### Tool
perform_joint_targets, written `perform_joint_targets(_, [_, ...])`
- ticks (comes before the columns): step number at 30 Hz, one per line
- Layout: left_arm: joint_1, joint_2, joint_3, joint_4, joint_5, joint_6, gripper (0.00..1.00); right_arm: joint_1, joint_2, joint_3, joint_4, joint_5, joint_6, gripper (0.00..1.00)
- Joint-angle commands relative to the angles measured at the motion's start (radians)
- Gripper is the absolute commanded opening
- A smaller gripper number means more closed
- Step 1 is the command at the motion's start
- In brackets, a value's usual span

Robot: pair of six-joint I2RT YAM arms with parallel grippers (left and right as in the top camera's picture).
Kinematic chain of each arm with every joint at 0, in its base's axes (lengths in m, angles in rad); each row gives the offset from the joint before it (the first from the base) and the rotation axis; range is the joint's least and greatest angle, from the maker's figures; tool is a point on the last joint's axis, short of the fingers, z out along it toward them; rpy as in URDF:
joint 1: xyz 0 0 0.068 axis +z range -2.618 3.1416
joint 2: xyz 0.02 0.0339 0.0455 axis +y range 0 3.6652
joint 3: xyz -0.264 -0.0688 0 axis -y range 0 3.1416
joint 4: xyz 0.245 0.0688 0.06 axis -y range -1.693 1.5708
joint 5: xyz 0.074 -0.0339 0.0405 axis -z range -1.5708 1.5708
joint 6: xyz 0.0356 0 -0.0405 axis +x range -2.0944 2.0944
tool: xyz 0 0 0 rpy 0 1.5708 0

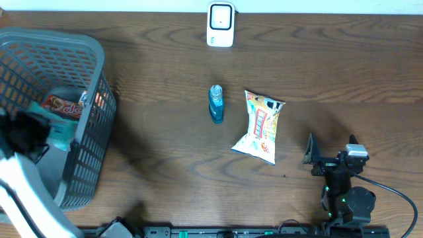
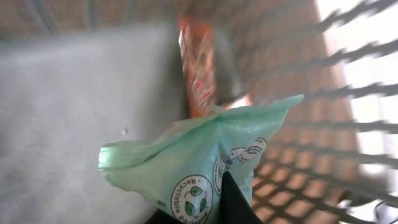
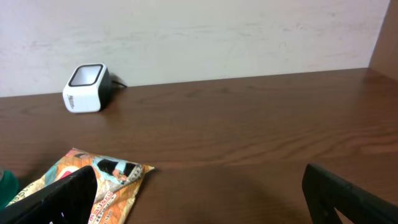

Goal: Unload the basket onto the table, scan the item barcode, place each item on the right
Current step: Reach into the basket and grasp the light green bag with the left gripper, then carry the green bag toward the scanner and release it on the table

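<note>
I should lift the pouch over the basket's side with my left gripper, then lower and release it on the bare tabletop by the blue bottle, to the right in the overhead view.
My left gripper (image 1: 30,132) is down inside the grey basket (image 1: 99,86), shut on a pale green pouch (image 2: 205,155) printed with a "Recyclable Packaging" mark. One dark finger (image 2: 235,200) lies across the pouch's front. An orange-red snack packet (image 2: 198,68) stands behind the pouch against the basket wall. The white barcode scanner (image 1: 220,24) sits at the table's far edge, also in the right wrist view as the scanner (image 3: 85,88). My right gripper (image 1: 330,149) rests open near the front right, with nothing between its fingers.
A blue bottle (image 1: 216,104) and a yellow-orange snack bag (image 1: 260,127) lie in the middle of the table, left of my right gripper. The snack bag (image 3: 106,177) shows just past that gripper's left finger. The basket's mesh wall (image 2: 311,143) stands close around the pouch.
</note>
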Motion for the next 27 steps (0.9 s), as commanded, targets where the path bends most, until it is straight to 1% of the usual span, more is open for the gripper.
perform_joint_targets(1, [0.031, -0.138, 0.011, -0.01, -0.008, -0.064, 0.08, -0.003, -0.004, -0.001, -0.004, 0.001, -0.006, 0.99])
perform_joint_targets(6, [0.032, -0.291, 0.011, 0.013, 0.023, -0.063, 0.07, -0.003, -0.004, -0.001, -0.004, 0.001, -0.006, 0.99])
perform_joint_targets(10, [0.031, -0.399, 0.011, 0.056, 0.149, -0.063, 0.07, -0.003, -0.004, -0.001, -0.004, 0.001, -0.006, 0.99])
perform_joint_targets(14, [0.031, -0.503, 0.011, 0.133, 0.246, -0.063, 0.07, -0.003, -0.004, -0.001, -0.004, 0.001, -0.006, 0.99])
perform_joint_targets(18, [0.011, -0.558, 0.011, 0.161, 0.372, -0.071, 0.08, -0.003, -0.004, -0.001, -0.004, 0.001, -0.006, 0.99])
perform_joint_targets(20, [-0.031, -0.562, 0.01, 0.158, 0.452, -0.071, 0.07, -0.003, -0.004, -0.001, -0.004, 0.001, -0.006, 0.99])
perform_joint_targets(22, [-0.092, -0.559, 0.005, 0.143, 0.489, -0.066, 0.07, -0.003, -0.004, -0.001, -0.004, 0.001, -0.006, 0.99])
perform_joint_targets(25, [-0.206, -0.55, -0.006, 0.111, 0.484, -0.021, 0.07, -0.003, -0.004, -0.001, -0.004, 0.001, -0.006, 0.99])
perform_joint_targets(27, [-0.289, -0.539, -0.016, 0.093, 0.444, -0.017, 0.08, -0.003, -0.004, -0.001, -0.004, 0.001, -0.006, 0.99])
